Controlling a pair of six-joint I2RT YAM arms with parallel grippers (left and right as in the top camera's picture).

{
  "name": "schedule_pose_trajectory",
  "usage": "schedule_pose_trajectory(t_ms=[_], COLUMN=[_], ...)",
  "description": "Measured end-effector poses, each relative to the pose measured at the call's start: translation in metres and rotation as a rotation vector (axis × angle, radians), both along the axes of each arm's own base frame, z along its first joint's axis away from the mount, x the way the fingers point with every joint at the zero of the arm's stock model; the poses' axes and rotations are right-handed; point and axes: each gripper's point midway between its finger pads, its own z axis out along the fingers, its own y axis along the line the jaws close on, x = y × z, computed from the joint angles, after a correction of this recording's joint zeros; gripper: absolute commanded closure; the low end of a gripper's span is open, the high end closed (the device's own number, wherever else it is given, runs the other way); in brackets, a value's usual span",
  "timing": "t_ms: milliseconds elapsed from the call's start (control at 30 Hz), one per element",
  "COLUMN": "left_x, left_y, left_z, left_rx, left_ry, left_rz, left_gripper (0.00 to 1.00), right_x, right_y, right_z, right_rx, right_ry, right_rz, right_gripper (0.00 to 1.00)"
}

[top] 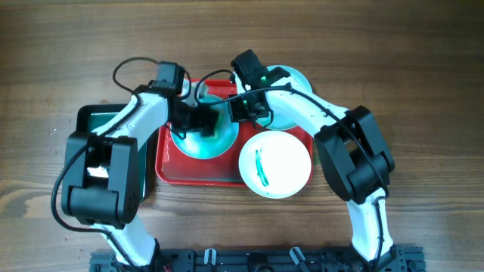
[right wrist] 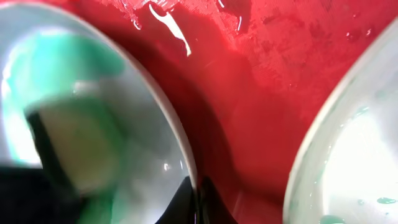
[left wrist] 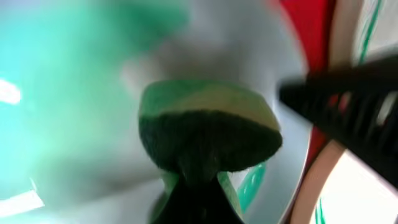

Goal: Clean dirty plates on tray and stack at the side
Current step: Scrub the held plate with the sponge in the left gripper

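Teal liquid pools on the plate. The plate tilts as my right gripper lifts it next, then comes down onto the red tray.
The red tray [top: 170,172] holds three plates. The left plate [top: 198,145] is wet and teal-tinted. My left gripper [top: 203,119] is shut on a green sponge [left wrist: 208,134] and holds it just above that plate [left wrist: 74,124]. My right gripper [top: 240,110] is shut on the same plate's right rim [right wrist: 181,146], with one finger on each side of the rim [right wrist: 199,200]. A white plate [top: 274,164] with a green smear lies at the tray's front right. A third turquoise plate [top: 291,102] lies at the back right, partly under my right arm.
A black tub [top: 94,121] with teal liquid stands left of the tray, mostly under my left arm. The tray's floor [right wrist: 267,93] is wet between the plates. Wooden table [top: 423,75] surrounds the tray.
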Motion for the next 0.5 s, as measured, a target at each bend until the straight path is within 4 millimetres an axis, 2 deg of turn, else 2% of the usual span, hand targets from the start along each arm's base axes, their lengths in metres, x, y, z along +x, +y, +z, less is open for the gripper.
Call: schedule_pose_trajectory(t_ms=[67, 133, 200, 267, 333, 500], left_x=[0.019, 0.033, 0.036, 0.023, 0.009, 0.022], left_y=[0.009, 0.029, 0.046, 0.072, 0.099, 0.139], left_z=[-0.002, -0.005, -0.005, 0.001, 0.023, 0.103], left_rx=[0.060, 0.169, 0.253, 0.363, 0.449, 0.492], left_ry=[-0.058, -0.085, -0.073, 0.013, 0.137, 0.149], left_rz=[0.071, 0.188, 0.266, 0.329, 0.394, 0.542], left_gripper=[0.96, 0.96, 0.96, 0.96, 0.96, 0.96], right_x=[0.000, 0.000, 0.000, 0.000, 0.000, -0.004], right_y=[0.000, 0.000, 0.000, 0.000, 0.000, -0.003], right_z=[0.000, 0.000, 0.000, 0.000, 0.000, 0.000], right_rx=[0.000, 0.001, 0.001, 0.001, 0.000, -0.011], right_ry=[0.000, 0.000, 0.001, 0.001, 0.002, 0.017], right_rz=[-0.001, -0.003, -0.004, -0.004, -0.004, -0.003], right_gripper=[0.96, 0.96, 0.96, 0.96, 0.96, 0.96])
